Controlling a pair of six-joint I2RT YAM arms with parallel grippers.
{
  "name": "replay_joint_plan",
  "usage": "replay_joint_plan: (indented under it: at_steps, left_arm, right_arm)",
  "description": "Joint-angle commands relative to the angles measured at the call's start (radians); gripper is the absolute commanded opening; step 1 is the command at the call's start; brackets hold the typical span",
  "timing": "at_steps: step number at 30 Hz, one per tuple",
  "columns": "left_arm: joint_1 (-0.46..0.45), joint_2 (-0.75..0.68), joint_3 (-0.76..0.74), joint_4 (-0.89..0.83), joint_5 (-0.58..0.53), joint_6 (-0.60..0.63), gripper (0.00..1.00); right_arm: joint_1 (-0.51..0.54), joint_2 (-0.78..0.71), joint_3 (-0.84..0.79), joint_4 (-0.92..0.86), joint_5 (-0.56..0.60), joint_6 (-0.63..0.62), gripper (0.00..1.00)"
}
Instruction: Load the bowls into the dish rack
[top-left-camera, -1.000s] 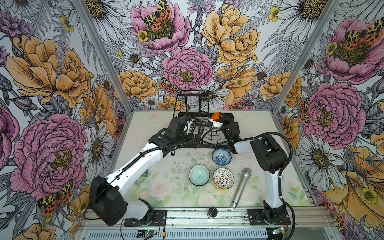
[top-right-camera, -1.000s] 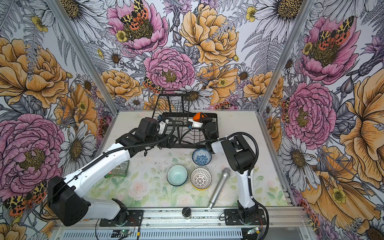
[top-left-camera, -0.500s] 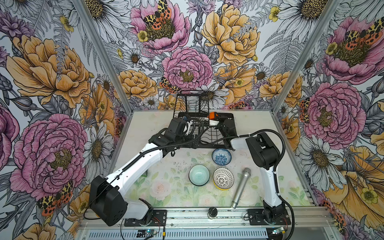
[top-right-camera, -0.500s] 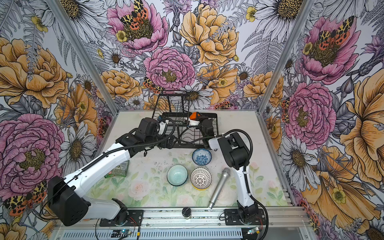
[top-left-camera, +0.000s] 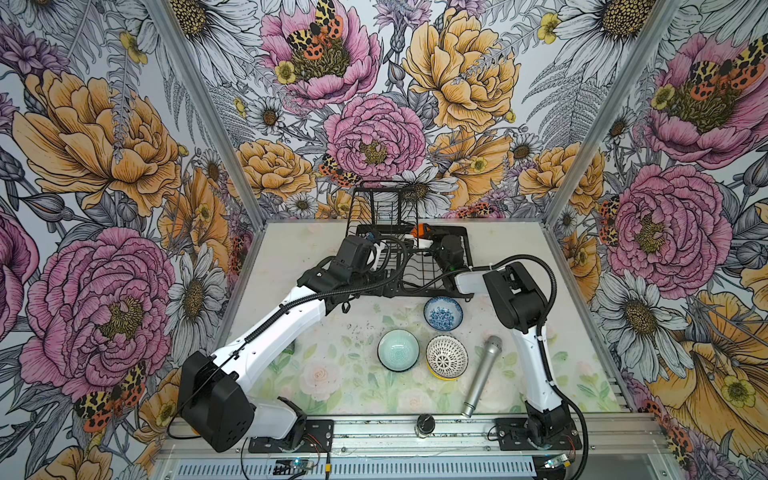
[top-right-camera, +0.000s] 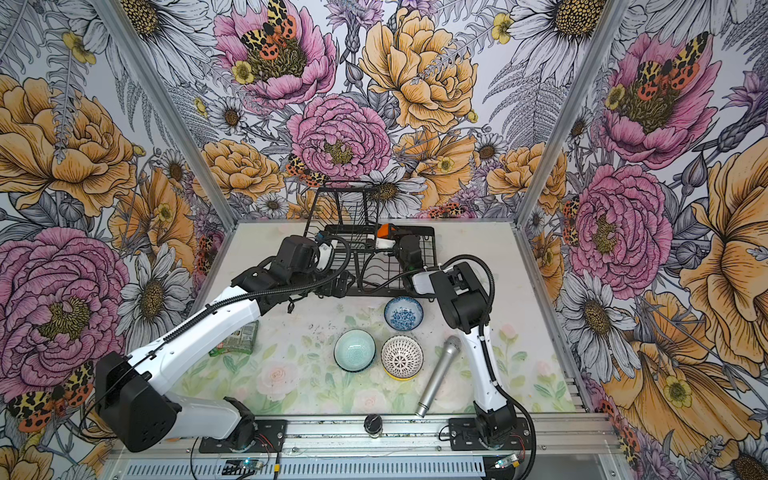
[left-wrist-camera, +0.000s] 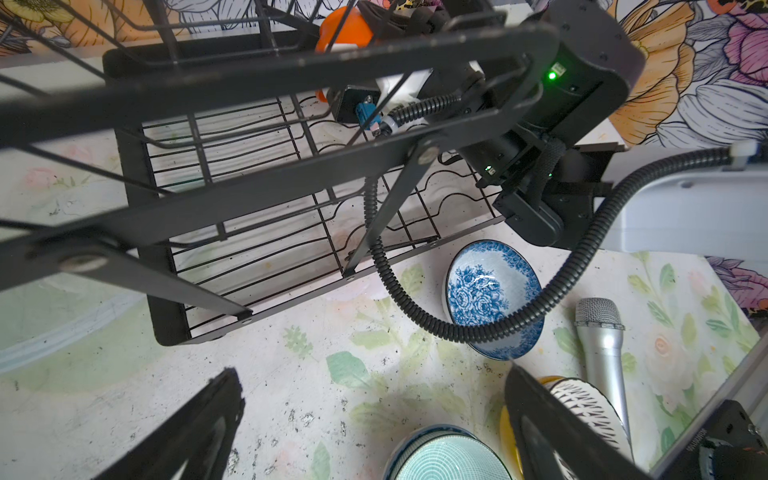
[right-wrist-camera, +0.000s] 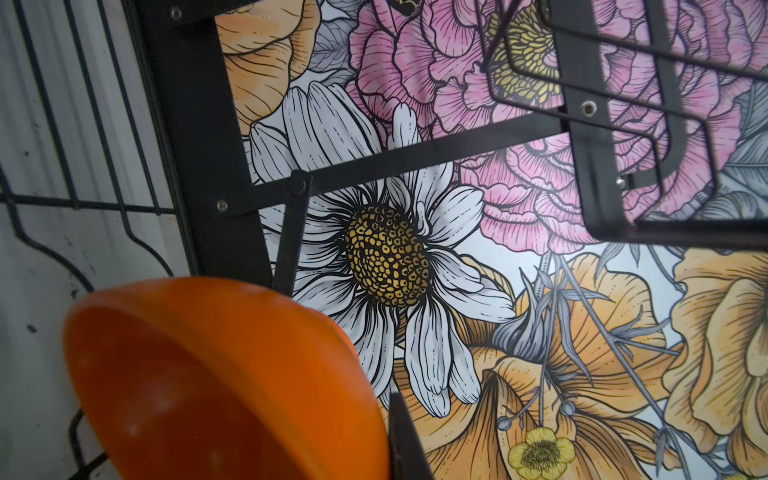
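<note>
The rack's back wires on the lower level are empty, so my right gripper should next move the orange bowl (top-left-camera: 420, 229) onto them and release the bowl's rim.
My right gripper (top-left-camera: 422, 235) is shut on the rim of the orange bowl (top-left-camera: 420, 229) (right-wrist-camera: 208, 374), held tilted over the back of the black wire dish rack (top-left-camera: 468, 254) beside its raised upper tier. One of its fingers (right-wrist-camera: 400, 419) lies against the bowl's outside. My left gripper (left-wrist-camera: 372, 374) is open and empty above the table by the rack's front left. On the table in front stand the blue-and-white bowl (top-left-camera: 443, 312), the teal bowl (top-left-camera: 398, 350), and the white lattice bowl (top-left-camera: 446, 355) nested in the yellow bowl (top-left-camera: 441, 375).
A silver microphone (top-left-camera: 482, 374) lies to the right of the nested bowls. A green packet (top-right-camera: 237, 338) sits partly under my left arm. A small black cap (top-left-camera: 424, 424) rests on the front rail. Walls enclose the table on three sides.
My right gripper has carried the orange bowl a little left and back over the rack, and its elbow has shifted left. The left arm has not moved.
</note>
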Motion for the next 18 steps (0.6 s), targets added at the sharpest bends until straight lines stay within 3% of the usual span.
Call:
replay_joint_plan:
  at_steps: [1, 18]
  left_arm:
    - [-0.010, 0.006, 0.009, 0.001, 0.007, -0.001, 0.99]
    - [-0.016, 0.003, 0.009, -0.002, 0.008, -0.003, 0.99]
  right_arm:
    - [0.013, 0.035, 0.063, 0.031, 0.005, 0.027, 0.00]
    - [0.038, 0.115, 0.181, -0.031, 0.005, 0.054, 0.00]
